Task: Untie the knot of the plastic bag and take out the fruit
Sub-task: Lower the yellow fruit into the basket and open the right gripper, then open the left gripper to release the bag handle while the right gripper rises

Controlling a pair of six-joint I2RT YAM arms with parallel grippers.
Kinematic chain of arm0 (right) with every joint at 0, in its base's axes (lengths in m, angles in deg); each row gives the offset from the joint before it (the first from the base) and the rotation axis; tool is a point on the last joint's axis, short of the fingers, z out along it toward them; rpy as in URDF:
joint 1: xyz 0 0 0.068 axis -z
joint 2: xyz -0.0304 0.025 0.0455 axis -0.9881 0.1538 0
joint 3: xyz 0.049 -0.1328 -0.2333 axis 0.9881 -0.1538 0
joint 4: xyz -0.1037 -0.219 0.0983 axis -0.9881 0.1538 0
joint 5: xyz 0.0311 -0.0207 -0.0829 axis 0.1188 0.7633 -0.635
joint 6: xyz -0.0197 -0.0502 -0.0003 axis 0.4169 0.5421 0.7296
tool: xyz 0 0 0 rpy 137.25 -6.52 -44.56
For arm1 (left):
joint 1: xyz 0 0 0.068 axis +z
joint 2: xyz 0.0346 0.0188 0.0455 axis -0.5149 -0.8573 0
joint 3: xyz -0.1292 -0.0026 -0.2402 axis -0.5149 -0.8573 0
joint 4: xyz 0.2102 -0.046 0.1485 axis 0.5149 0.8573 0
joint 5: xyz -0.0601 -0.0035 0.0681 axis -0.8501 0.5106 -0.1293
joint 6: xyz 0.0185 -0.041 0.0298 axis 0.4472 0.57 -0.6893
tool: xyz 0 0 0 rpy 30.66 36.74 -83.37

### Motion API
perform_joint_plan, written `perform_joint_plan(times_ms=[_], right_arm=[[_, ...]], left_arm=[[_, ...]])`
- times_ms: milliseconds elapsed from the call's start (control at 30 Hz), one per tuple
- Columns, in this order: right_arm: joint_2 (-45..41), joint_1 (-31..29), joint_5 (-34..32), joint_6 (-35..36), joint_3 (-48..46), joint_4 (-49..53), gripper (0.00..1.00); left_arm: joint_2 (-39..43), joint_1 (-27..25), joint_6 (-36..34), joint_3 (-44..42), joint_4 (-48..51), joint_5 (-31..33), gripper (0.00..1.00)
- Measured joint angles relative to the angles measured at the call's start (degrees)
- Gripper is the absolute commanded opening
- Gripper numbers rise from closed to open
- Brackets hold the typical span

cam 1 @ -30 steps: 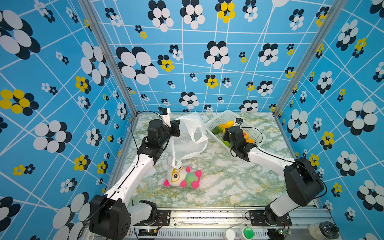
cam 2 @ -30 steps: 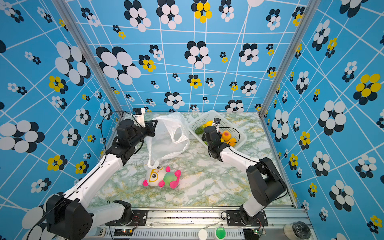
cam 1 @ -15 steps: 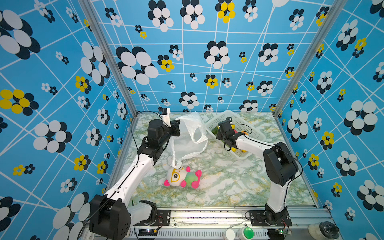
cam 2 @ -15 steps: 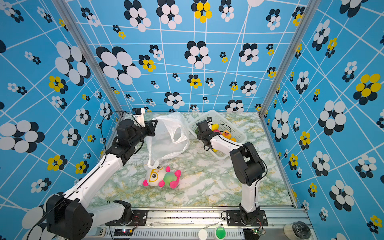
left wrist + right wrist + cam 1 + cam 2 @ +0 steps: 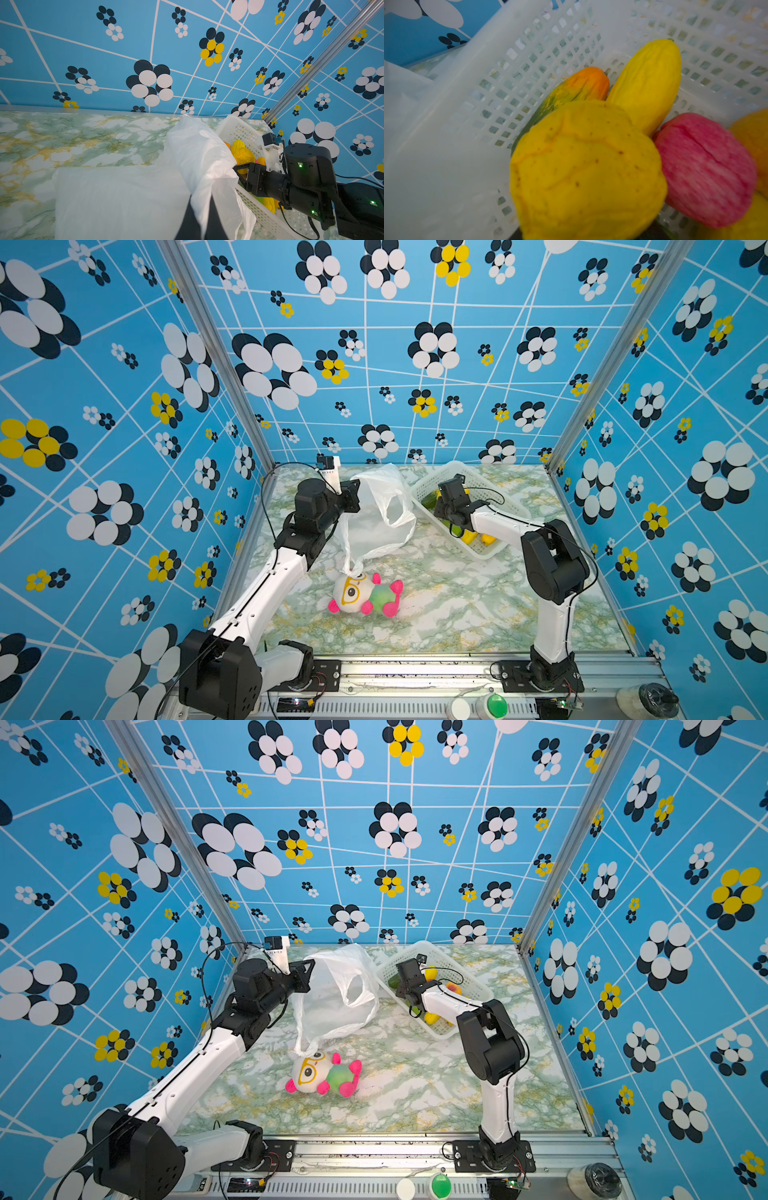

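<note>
The tabletop beside the basket is below my left gripper, so my left gripper should next lift the limp bag outward off the doll's head, then lower it and let go of it there.
My left gripper (image 5: 200, 198) is shut on a fold of the thin white plastic bag (image 5: 386, 516), which hangs limp from it above the table in both top views (image 5: 332, 998). One loop handle hangs loose, and the knot is out of view. The bag's lowest corner touches the doll's head. My right gripper (image 5: 441, 512) reaches down into the white basket (image 5: 505, 499). A lumpy yellow fruit (image 5: 587, 170) fills the right wrist view and hides the fingers. Behind it lie a long yellow fruit (image 5: 648, 83), an orange-green one (image 5: 581, 85) and a pink-red one (image 5: 704, 170).
A plush doll (image 5: 365, 593) with yellow glasses lies on the marble table in front of the bag. The basket (image 5: 469, 979) stands askew at the back right, close to the bag. Blue patterned walls close in the table on three sides.
The right arm's elbow has swung in towards the middle and its gripper has shifted left inside the basket. The left arm and the bag have not moved.
</note>
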Motion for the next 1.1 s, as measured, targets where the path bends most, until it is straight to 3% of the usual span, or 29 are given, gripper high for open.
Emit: perform_joint_plan(times_ms=[200, 467, 733, 867, 967, 1100], right_arm=[[-1.4, 0.0, 1.7, 1.4, -2.7, -2.7, 0.84], [-12.3, 0.0, 4.0, 5.6, -14.8, -10.8, 0.91], [-18.8, 0.0, 5.7, 8.7, -19.4, -18.8, 0.90], [-20.5, 0.0, 8.0, 10.6, -21.9, -21.8, 0.90], [-20.6, 0.0, 10.1, 11.9, -22.3, -23.1, 0.90], [-20.6, 0.0, 12.3, 13.1, -22.3, -24.7, 0.90]], left_arm=[[0.0, 0.1, 0.0, 0.0, 0.0, 0.0, 0.00], [-4.2, 0.1, -0.3, 3.3, 1.8, 0.0, 0.00], [-20.3, 0.0, -1.6, 27.1, 11.0, -2.8, 0.00], [-23.7, -0.9, -3.5, 35.8, 14.7, -4.2, 0.00], [-22.7, -2.4, -5.1, 36.1, 15.1, -4.4, 0.00], [-18.2, -3.6, -6.6, 27.1, 11.7, -4.7, 0.00]])
